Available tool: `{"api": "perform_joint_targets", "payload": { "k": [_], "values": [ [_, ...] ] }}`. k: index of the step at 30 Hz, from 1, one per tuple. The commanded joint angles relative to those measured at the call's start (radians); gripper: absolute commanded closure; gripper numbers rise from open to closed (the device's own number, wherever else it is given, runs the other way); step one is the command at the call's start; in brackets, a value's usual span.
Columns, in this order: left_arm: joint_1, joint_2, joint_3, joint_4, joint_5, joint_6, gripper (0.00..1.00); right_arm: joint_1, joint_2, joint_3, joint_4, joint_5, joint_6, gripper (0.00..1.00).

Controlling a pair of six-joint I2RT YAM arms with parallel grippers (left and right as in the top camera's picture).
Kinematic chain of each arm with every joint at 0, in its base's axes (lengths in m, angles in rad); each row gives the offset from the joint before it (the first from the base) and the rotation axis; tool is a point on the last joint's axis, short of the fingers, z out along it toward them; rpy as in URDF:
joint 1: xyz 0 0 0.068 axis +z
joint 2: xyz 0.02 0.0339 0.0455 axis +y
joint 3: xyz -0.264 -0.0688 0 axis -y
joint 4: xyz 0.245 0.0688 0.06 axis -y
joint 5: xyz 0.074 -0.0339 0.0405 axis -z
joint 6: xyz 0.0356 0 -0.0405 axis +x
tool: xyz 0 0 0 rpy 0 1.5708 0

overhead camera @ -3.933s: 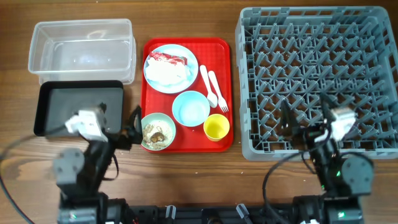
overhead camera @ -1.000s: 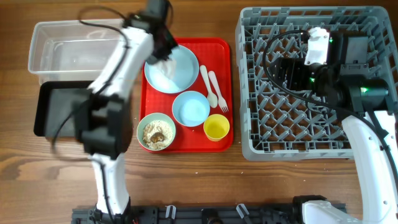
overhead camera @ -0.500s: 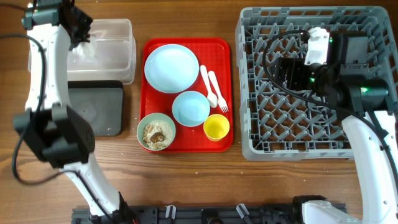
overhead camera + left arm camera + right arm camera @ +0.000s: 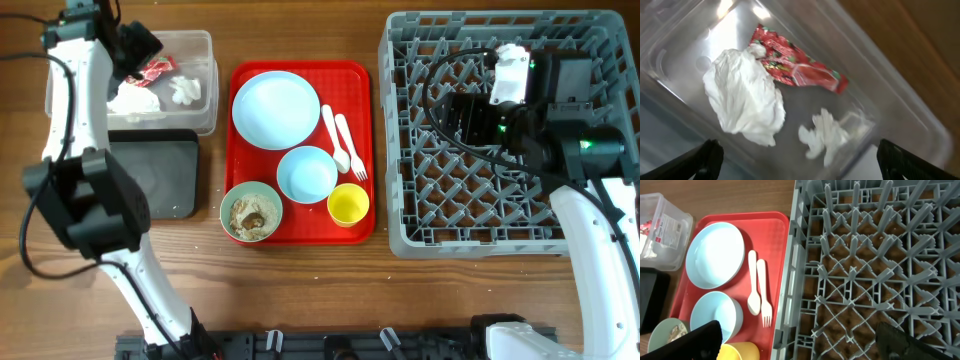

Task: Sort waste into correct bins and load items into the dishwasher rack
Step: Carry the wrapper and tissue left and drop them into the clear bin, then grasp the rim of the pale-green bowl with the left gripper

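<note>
The left gripper moves back from the tub and down onto the rim of the green bowl [image 4: 252, 211] facing the yellow cup next, since the bowl still holds food scraps.
My left gripper [image 4: 140, 45] hangs open and empty over the clear tub [image 4: 75, 60]. In the tub lie the red-and-white wrapper [image 4: 795, 67] and two crumpled napkins [image 4: 745, 97], [image 4: 825, 135]. The black tray [image 4: 150, 175] sits in front of the tub. The red tray [image 4: 365, 75] holds the bare blue plate [image 4: 275, 108], blue bowl [image 4: 306, 173], green bowl [image 4: 252, 211] with food scraps, yellow cup [image 4: 348, 204], and spoon [image 4: 753, 280] and fork [image 4: 763, 292]. My right gripper [image 4: 800, 340] is open and empty above the grey rack [image 4: 510, 130] near its left side.
The tub and black tray stand at the left, the red tray in the middle, the rack at the right. Bare wooden table [image 4: 320, 290] runs along the front. The left arm stretches from the front edge up the left side.
My left arm swung from the blue plate over to the clear tub. The wrapper and napkins left the plate and now lie in the tub. The right arm has held still for the last second.
</note>
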Motion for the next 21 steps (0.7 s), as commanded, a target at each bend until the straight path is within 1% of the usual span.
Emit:
{"api": "perform_joint_targets", "payload": {
  "k": [1,4,10,12,17,19,21],
  "values": [
    [-0.022,-0.22,0.059,-0.078,0.162,0.129,0.0,-0.004,0.011,0.023,0.0,-0.01,-0.008,0.0],
    [-0.068,-0.32,0.059,-0.211,0.188,0.149,0.0,-0.004,0.011,0.023,0.003,-0.01,-0.008,0.0],
    [-0.192,-0.386,0.059,-0.422,0.181,0.175,0.01,-0.004,0.011,0.023,0.004,-0.01,-0.009,0.0],
    [-0.226,-0.385,0.059,-0.475,0.181,0.175,0.04,-0.004,0.011,0.023,0.004,-0.01,-0.009,0.0],
    [-0.325,-0.385,0.053,-0.618,0.181,0.162,0.14,-0.004,0.011,0.023,0.003,-0.01,-0.008,0.0],
    [-0.378,-0.385,0.034,-0.639,0.18,0.144,0.14,-0.004,0.011,0.023,0.005,-0.01,-0.008,0.0],
    [-0.436,-0.385,-0.001,-0.636,0.18,0.14,0.17,-0.004,0.011,0.023,0.008,-0.01,-0.008,0.0]
  ]
}}
